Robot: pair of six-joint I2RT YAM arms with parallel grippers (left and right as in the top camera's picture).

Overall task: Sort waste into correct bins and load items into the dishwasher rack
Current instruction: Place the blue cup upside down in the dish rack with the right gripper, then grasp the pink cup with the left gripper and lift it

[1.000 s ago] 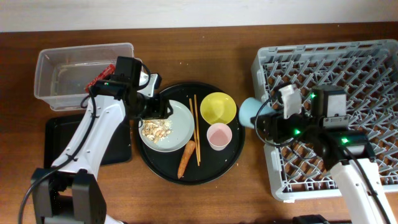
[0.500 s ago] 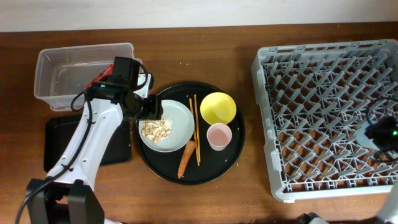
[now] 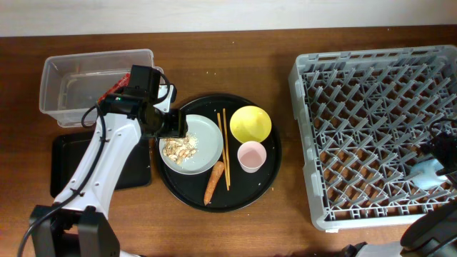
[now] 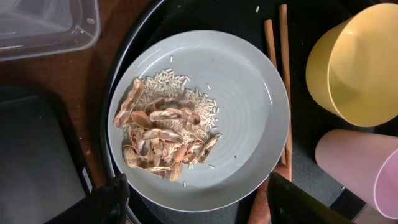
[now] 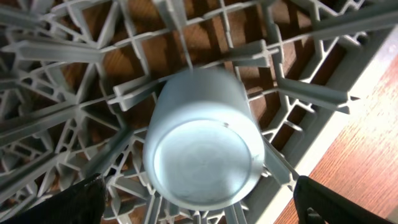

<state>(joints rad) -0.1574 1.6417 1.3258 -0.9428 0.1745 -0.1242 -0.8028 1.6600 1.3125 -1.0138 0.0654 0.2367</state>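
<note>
My left gripper swings across the plate [image 3: 207, 143] next, then lowers onto the pink cup's rim by the chopsticks, because the cup's upturned opening leaves room for a finger.
My left gripper [image 4: 205, 205] is open, its fingers above the grey-green plate [image 4: 249, 106], which holds beige food scraps [image 4: 158, 140]. The plate [image 3: 207, 143] sits on the round black tray with the chopsticks [image 3: 223, 146], yellow bowl [image 3: 250, 123], pink cup [image 3: 251, 155] and carrot [image 3: 213, 182]. My right gripper [image 5: 208, 205] is open, its fingers well apart from the blue cup [image 5: 202, 146], which stands upside down in the dishwasher rack [image 3: 357, 107]. A red wrapper [image 3: 114, 89] lies in the clear box [image 3: 71, 71]. No tissue shows.
The shallow black rectangular tray [image 3: 68, 160] lies in front of the clear box, under my left arm. The round black tray [image 3: 264, 178] sits mid-table. The rack's right wall and bare wood table [image 5: 367, 162] are just beside the blue cup.
My right arm carried the blue cup from the rack's left edge to its lower right part, where it now sits. My left gripper shifted slightly over the plate.
</note>
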